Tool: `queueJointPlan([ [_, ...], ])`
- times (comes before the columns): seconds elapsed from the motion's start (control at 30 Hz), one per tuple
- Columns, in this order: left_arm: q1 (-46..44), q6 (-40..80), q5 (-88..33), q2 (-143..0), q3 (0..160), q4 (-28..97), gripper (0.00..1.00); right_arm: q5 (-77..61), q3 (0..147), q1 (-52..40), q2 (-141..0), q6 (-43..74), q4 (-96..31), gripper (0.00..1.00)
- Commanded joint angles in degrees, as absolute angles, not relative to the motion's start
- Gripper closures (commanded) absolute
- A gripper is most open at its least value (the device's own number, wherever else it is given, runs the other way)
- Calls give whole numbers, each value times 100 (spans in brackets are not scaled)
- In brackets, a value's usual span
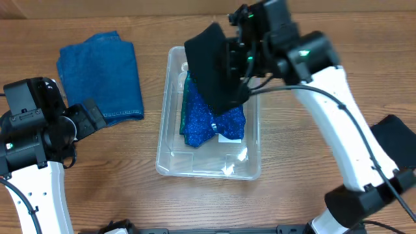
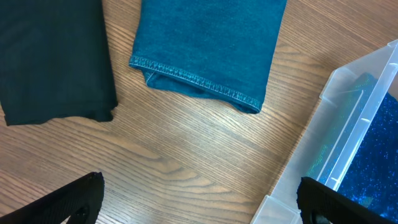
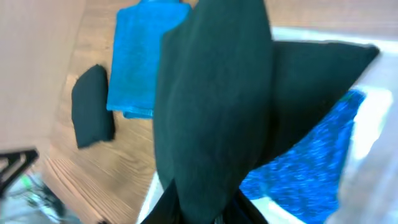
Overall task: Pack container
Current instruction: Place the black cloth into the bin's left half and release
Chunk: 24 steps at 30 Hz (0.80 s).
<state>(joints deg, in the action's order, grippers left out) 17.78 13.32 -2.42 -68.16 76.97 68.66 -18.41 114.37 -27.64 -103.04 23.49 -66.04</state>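
Observation:
The right gripper brings the black cloth down to the left in the overhead view and releases it next, since the sparkly blue cloth (image 1: 198, 120) (image 3: 305, 168) lies below there.
The clear container (image 1: 164, 151) stands mid-table with a sparkly blue cloth (image 1: 198, 120) lying in it. My right gripper (image 1: 237, 58) is shut on a black cloth (image 1: 211, 65) and holds it hanging above the container's far end. In the right wrist view the black cloth (image 3: 217, 106) fills the middle, pinched between the fingers (image 3: 211, 208), with the sparkly blue cloth (image 3: 305, 168) below it. My left gripper (image 1: 91, 117) is open and empty over bare wood, left of the container; its fingers (image 2: 199, 208) straddle table, with the container's corner (image 2: 348, 124) at the right.
A folded blue denim-like cloth (image 1: 101, 75) lies at the back left and also shows in the left wrist view (image 2: 205, 43). Another black cloth (image 2: 53, 59) lies beside it, under my left arm. A dark object (image 1: 396, 140) sits at the right edge.

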Motion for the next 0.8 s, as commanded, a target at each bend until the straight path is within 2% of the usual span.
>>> queueJointPlan([
  [0.0,1798,1223,-301,-6816,7822,6875,0,-1457,10921,-3076,-10567,4536,-6016,96],
  [0.1,1798,1223,-301,-6816,7822,6877,0,-1461,10136,-3323,-10654,5358,-4984,96],
  [0.23,1798,1221,-301,-6816,7822,6875,0,-1435,9585,-3566,-10661,5579,-4182,96],
  [0.4,1798,1223,-303,-6816,7822,6875,0,-1000,9402,-3562,-10884,5725,-4047,95],
  [0.43,1798,1223,-303,-6816,7822,6875,0,-928,9402,-3562,-11030,5723,-4025,61],
  [0.47,1798,1223,-305,-6816,7822,6879,0,-902,9402,-3553,-11212,5682,-4005,17],
  [0.5,1798,1223,-307,-6816,7822,6884,0,-941,9402,-3538,-11356,5590,-4027,0],
  [0.6,1798,1223,-305,-6814,7822,6923,0,-414,9411,-3441,-11550,5205,-4941,0],
  [0.77,1798,1223,-305,-6814,7822,6923,0,580,9754,-2991,-10431,3819,-5181,0],
])
